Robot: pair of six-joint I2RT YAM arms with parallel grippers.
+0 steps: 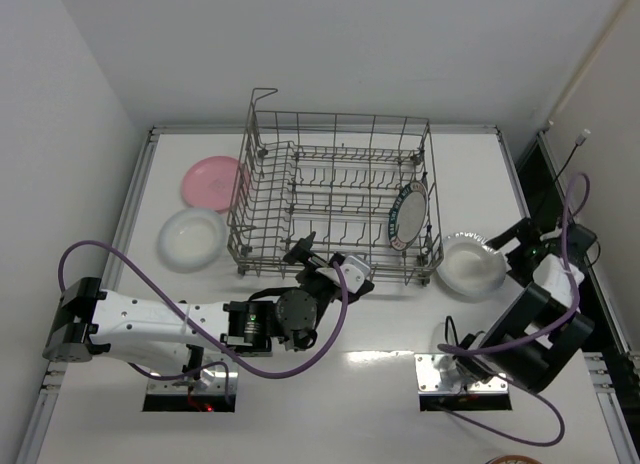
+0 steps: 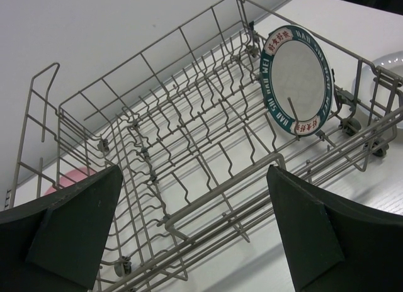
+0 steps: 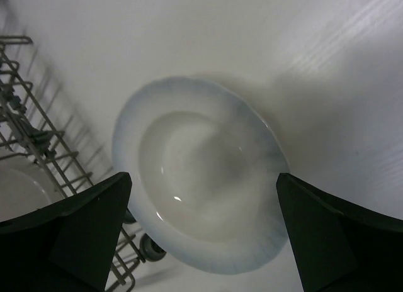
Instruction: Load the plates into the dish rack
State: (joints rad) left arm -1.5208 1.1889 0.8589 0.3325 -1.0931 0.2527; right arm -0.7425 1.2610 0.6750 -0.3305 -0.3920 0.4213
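Observation:
My right gripper should next move down and back, tilt flatter and close on the white plate's rim away from the rack, because the rack's wheels crowd the opposite side.
The grey wire dish rack [image 1: 330, 199] stands mid-table. The teal-rimmed plate [image 1: 407, 216] stands upright in its right end and also shows in the left wrist view [image 2: 296, 84]. The pink plate [image 1: 212, 181] and a white deep plate [image 1: 192, 236] lie left of the rack. The other white deep plate [image 1: 472, 264] lies right of the rack. My left gripper [image 1: 325, 264] is open and empty at the rack's near side [image 2: 189, 197]. My right gripper [image 1: 510, 246] is open and hovers above the right white plate [image 3: 198, 179], empty.
The rack's near rail [image 2: 252, 172] lies between my left fingers in the wrist view. The rack's wheels [image 3: 151, 247] sit close to the right white plate. The table's right edge [image 1: 520, 184] runs beside my right arm.

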